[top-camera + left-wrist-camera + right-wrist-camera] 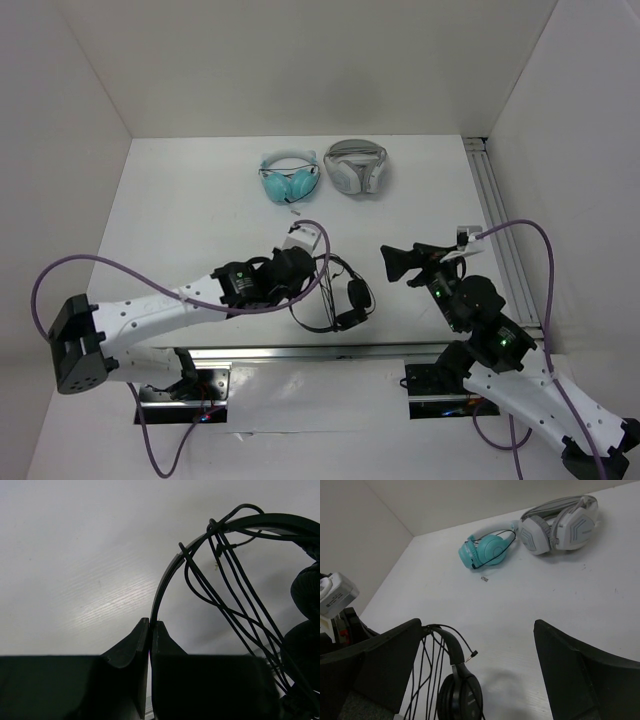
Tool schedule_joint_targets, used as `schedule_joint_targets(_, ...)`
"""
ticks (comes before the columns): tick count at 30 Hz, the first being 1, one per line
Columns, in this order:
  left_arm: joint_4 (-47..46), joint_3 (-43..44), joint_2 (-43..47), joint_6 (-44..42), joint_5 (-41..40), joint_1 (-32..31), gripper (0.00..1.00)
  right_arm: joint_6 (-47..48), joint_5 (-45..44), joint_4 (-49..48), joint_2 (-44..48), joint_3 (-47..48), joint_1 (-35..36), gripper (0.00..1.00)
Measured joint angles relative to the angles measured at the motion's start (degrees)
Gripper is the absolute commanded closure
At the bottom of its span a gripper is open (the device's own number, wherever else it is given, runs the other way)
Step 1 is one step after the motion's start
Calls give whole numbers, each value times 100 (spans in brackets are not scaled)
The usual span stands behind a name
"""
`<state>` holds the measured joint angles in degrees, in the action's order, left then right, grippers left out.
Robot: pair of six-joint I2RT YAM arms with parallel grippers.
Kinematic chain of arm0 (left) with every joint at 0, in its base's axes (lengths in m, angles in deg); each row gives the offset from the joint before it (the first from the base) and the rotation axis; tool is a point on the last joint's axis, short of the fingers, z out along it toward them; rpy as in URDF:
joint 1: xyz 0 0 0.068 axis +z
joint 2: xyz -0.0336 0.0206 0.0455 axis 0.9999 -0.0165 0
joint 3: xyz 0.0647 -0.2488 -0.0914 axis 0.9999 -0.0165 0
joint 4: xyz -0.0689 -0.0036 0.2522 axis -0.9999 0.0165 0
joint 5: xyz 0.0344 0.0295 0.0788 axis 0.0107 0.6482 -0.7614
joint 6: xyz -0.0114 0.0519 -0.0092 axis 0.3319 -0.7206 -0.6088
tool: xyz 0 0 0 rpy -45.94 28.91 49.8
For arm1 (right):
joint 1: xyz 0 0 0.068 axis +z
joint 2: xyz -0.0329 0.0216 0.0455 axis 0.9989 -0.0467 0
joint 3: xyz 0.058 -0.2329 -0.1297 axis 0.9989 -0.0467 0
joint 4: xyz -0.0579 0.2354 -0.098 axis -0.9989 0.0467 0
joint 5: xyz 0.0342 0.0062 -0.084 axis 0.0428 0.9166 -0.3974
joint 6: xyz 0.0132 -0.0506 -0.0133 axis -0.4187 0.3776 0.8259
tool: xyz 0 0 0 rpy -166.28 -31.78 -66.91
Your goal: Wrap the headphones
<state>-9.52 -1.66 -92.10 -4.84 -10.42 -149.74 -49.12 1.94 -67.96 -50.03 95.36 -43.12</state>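
Note:
My left gripper carries the headband (167, 577) outward next, lowers it and releases, since clear tabletop in front of the white-grey headphones lies outward of and below the gripper.
The black headphones (345, 292) sit near the table's front edge, between the two arms. Their thin cable (225, 590) runs in several strands across the arch of the headband (167, 577). My left gripper (318, 272) is shut on the headband, and in the left wrist view the band rises straight out of the closed fingertips (150, 624). My right gripper (393, 262) hangs open just right of the headphones, touching nothing. In the right wrist view one earcup (460, 696) and the loose plug (474, 654) lie low between its wide-spread fingers (477, 625).
Teal headphones (288, 180) and bulkier white-grey headphones (356, 167) lie side by side at the back of the table. An aluminium rail (497, 215) runs along the right edge. A metal bar (320, 352) lines the near edge, and white walls enclose the table.

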Motion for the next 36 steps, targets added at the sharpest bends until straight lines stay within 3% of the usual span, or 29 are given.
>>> schedule_joint_targets(8,-356,822,-1080,-118,175,0,100,-256,-708,503,511,466,0,0)
schedule_joint_targets(15,-564,1497,-1974,-107,673,140,100,-382,-1287,892,411,1274,-39,0)
schedule_joint_targets(36,-612,4162,-4719,-90,2194,1126,100,-422,-1370,1272,293,1305,-48,0)
